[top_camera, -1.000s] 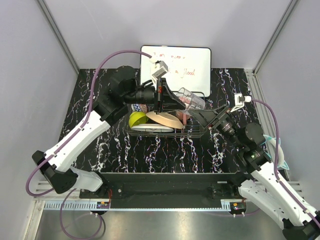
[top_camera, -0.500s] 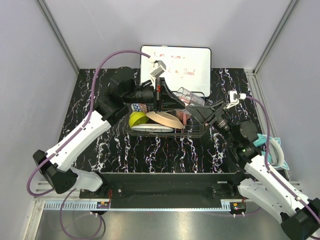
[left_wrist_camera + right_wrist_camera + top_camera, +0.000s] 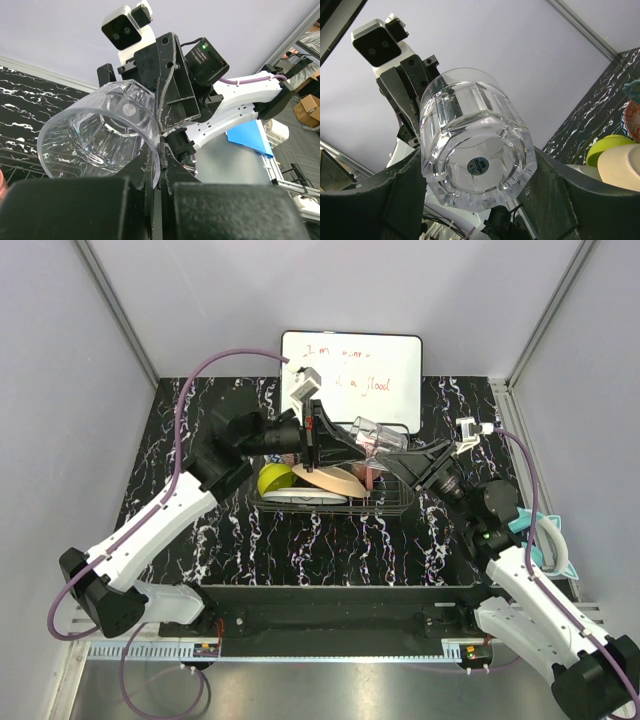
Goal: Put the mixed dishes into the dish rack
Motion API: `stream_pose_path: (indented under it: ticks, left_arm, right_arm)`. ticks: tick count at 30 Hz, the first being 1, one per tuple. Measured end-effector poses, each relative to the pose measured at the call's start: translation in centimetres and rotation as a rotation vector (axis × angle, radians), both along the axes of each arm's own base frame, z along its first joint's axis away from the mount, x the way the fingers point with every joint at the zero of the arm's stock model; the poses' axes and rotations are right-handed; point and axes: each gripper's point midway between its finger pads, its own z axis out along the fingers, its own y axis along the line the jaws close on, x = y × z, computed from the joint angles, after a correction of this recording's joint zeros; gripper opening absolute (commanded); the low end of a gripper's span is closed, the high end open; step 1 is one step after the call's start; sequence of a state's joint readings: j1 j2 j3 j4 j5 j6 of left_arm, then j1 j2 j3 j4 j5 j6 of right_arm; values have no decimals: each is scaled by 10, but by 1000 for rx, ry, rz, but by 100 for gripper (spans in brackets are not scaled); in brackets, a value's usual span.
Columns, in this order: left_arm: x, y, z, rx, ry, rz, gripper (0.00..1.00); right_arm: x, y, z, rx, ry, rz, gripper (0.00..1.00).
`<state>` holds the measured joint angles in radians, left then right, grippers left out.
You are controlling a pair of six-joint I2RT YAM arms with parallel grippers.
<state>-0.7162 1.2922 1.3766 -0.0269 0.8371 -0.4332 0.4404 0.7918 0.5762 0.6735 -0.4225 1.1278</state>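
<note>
My right gripper turns fingers-down next and lowers the glass in beside the peach plate to release it, since the rack's empty near corner lies below the gripper.
The clear glass hangs on its side above the dish rack, between both arms. My left gripper is shut on its rim, one finger inside and one outside the glass, pinched at the left gripper. My right gripper grips the thick base; in the right wrist view its fingers press on both sides of the glass. In the rack lie a lime-green bowl, a peach plate, a white plate, a red patterned bowl and a pink mug.
A white whiteboard with red writing stands behind the rack. A teal cloth sits at the table's right edge beside my right arm. The right part of the rack holds the pink mug. Grey walls close in the table.
My right gripper has moved left and up to the glass's base and its jaws have narrowed onto it. My left arm has kept the glass at about the same height.
</note>
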Motion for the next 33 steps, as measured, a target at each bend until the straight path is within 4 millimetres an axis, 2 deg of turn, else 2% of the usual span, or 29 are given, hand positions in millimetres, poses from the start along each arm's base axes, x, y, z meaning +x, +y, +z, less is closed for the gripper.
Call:
stream_pose_path:
  ticks: [1, 3, 4, 5, 6, 7, 8, 9, 12, 15, 18, 20, 26, 30, 33]
  left_arm:
    - [0, 0, -2, -2, 0, 3, 0]
    - [0, 1, -7, -3, 3, 7, 4]
    - [1, 1, -10, -3, 4, 12, 35]
    - [1, 1, -12, -1, 5, 18, 52]
    - [2, 2, -16, 5, -4, 27, 66]
    - [2, 3, -23, 23, -2, 25, 72]
    - [2, 3, -33, 51, 15, 30, 84]
    - [2, 3, -43, 81, 27, 31, 88]
    - [10, 9, -65, 155, 44, 59, 94]
    - [26, 24, -79, 225, 67, 117, 97]
    - [40, 40, -83, 264, 72, 170, 97]
    - [48, 49, -81, 272, 63, 199, 98]
    - [61, 68, -80, 303, 46, 248, 97]
    - [88, 101, -73, 313, 31, 361, 96]
    - [98, 123, -71, 322, 17, 429, 96]
  right_arm:
    - [0, 0, -2, -7, 2, 5, 51]
    - [0, 1, -5, -20, 5, 12, 33]
    - [1, 2, -7, -27, 7, 17, 26]
    - [1, 2, -9, -34, 10, 19, 8]
    - [3, 2, -11, -40, 21, 17, 2]
    - [5, 1, -10, -39, 22, 12, 0]
    - [7, 0, -8, -48, 23, 2, 0]
    - [9, 0, -5, -64, 23, -8, 0]
    - [15, -2, 3, -156, 22, -51, 0]
    - [16, -8, 14, -251, -4, -102, 0]
    - [12, -17, 22, -342, -32, -156, 0]
    - [12, -22, 16, -399, -32, -181, 0]
    - [24, -34, -43, -625, 90, -227, 0]
    - [44, -44, -89, -800, 190, -263, 0]
    - [53, -52, -120, -907, 255, -278, 0]
